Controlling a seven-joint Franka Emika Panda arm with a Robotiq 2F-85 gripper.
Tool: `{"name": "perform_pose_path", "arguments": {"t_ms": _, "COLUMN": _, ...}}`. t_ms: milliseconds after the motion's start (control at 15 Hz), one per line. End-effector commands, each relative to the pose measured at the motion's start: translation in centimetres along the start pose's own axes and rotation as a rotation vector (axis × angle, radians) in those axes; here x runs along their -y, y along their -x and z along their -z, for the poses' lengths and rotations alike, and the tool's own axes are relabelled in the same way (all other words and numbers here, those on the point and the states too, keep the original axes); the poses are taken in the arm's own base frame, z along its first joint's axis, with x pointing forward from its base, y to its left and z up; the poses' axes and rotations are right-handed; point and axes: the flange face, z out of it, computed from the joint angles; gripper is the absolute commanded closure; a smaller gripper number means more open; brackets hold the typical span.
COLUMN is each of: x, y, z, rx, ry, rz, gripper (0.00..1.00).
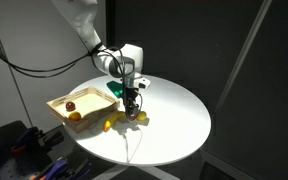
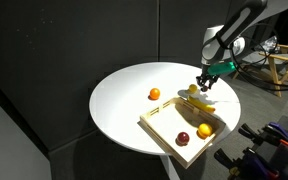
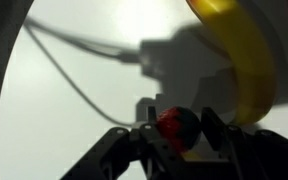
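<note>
The dark red fruit (image 3: 176,126) is still just above the white table, so the robot's gripper should next go down a little beside the banana and then open.
My gripper (image 3: 179,132) is shut on a small dark red round fruit (image 3: 176,126), which fills the gap between the two black fingers. In both exterior views the gripper (image 1: 132,103) (image 2: 204,85) hangs low over the round white table (image 1: 174,110), just past the corner of the wooden tray (image 1: 59,101). A yellow banana (image 3: 242,60) lies right beside it on the table (image 2: 124,100), also seen in the exterior views as the banana (image 1: 139,119) (image 2: 199,102). The red fruit itself shows small between the fingertips in the second exterior view.
The wooden tray (image 2: 159,125) holds a red fruit (image 2: 183,138) and an orange fruit (image 2: 204,130). Another orange fruit (image 2: 155,95) sits loose on the table near the tray. Something green (image 1: 114,90) shows beside the gripper. A cable's shadow crosses the tabletop.
</note>
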Motion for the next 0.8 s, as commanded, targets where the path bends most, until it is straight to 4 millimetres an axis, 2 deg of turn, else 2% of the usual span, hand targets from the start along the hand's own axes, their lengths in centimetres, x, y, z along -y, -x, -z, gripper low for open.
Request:
{"name": "perform_pose_path", "arguments": {"t_ms": 0, "x": -0.7, "y": -0.6, "z": -0.6, "rx": 0.002, "ry": 0.001, "rz": 0.007, "gripper": 0.77}}
{"name": "perform_pose_path", "arguments": {"t_ms": 733, "x": -0.7, "y": -0.8, "z": -2.1, "rx": 0.013, "ry": 0.006, "rz": 0.01, "gripper": 0.77}}
